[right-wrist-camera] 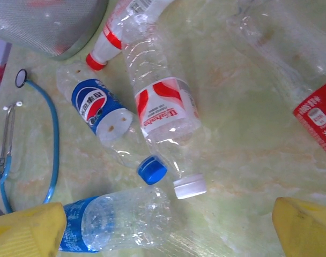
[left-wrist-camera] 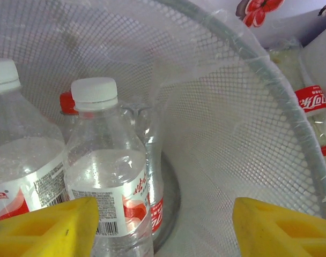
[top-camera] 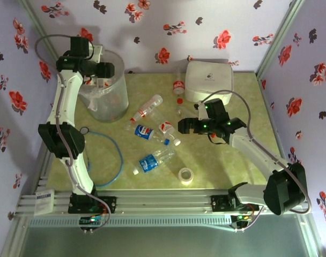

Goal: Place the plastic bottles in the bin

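I will next move my right gripper away from the white-capped bottle (left-wrist-camera: 101, 160), turn it to match the red-labelled bottle and lower it over the red label, because that bottle lies at an angle below.
The bin (top-camera: 105, 88) stands at the back left, and my left gripper (top-camera: 101, 69) hangs in its mouth. In the left wrist view that gripper (left-wrist-camera: 165, 230) is open, and a white-capped bottle (left-wrist-camera: 101, 160) stands in the bin beside its left finger (left-wrist-camera: 50, 225), with two more bottles behind. Several plastic bottles lie mid-table: a red-capped one (top-camera: 149, 107), a blue-labelled one (top-camera: 144, 131), a red-and-white one (top-camera: 168, 131) and another blue one (top-camera: 152, 160). My right gripper (top-camera: 184, 127) hovers open over them (right-wrist-camera: 165, 235), above the white-capped bottle (right-wrist-camera: 163, 112) and the blue-labelled bottle (right-wrist-camera: 115, 219).
A white lidded box (top-camera: 208, 80) sits at the back right with a bottle (top-camera: 178, 85) lying on its side beside it. A tape roll (top-camera: 186, 175) lies near the front edge. A blue stethoscope (top-camera: 117, 160) loops on the left. Flowered walls close in the table.
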`<state>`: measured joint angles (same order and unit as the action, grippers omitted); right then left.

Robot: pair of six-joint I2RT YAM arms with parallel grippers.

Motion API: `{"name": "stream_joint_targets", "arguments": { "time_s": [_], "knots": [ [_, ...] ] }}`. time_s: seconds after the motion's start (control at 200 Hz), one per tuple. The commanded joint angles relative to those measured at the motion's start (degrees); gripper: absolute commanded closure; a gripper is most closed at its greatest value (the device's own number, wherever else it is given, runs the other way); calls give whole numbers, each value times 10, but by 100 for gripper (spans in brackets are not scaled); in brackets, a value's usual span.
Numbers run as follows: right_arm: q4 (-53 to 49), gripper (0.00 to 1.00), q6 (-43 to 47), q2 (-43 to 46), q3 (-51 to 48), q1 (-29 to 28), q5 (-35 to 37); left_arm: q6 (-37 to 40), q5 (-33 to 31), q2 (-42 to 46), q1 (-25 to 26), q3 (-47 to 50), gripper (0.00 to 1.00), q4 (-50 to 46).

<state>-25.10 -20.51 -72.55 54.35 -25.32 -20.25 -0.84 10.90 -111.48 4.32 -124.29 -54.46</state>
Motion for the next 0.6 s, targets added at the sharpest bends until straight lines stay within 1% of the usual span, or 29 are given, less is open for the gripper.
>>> {"name": "stream_joint_targets", "arguments": {
  "time_s": [0.0, 0.09, 0.21, 0.27, 0.335, 0.42, 0.5, 0.55, 0.595],
  "knots": [
    [-32, 1, 1, 8, 23, 24, 60, 6, -20, 12, -3, 10, 35, 12],
    [-53, 2, 6, 16, 23, 60, 95, 10, -40, 21, -3, 16, 37, 12],
    [-116, 2, 71, 6, 47, 73, 205, 7, -48, 54, 1, 39, 37, 16],
    [-140, 2, 106, -18, 68, 73, 250, 5, -64, 83, 11, 59, 33, 32],
    [-163, 2, 145, -52, 92, 73, 288, 9, -110, 123, 35, 78, 28, 38],
    [-188, 2, 186, -98, 124, 72, 302, 11, -158, 174, 70, 99, 22, 42],
    [-206, 2, 231, -139, 145, 71, 292, 6, -170, 219, 102, 120, 19, 37],
    [-215, 4, 261, -159, 153, 70, 290, 0, -174, 248, 121, 143, 18, 41],
    [-218, 5, 289, -172, 157, 70, 275, -6, -175, 274, 139, 176, 18, 51]
  ]
}}
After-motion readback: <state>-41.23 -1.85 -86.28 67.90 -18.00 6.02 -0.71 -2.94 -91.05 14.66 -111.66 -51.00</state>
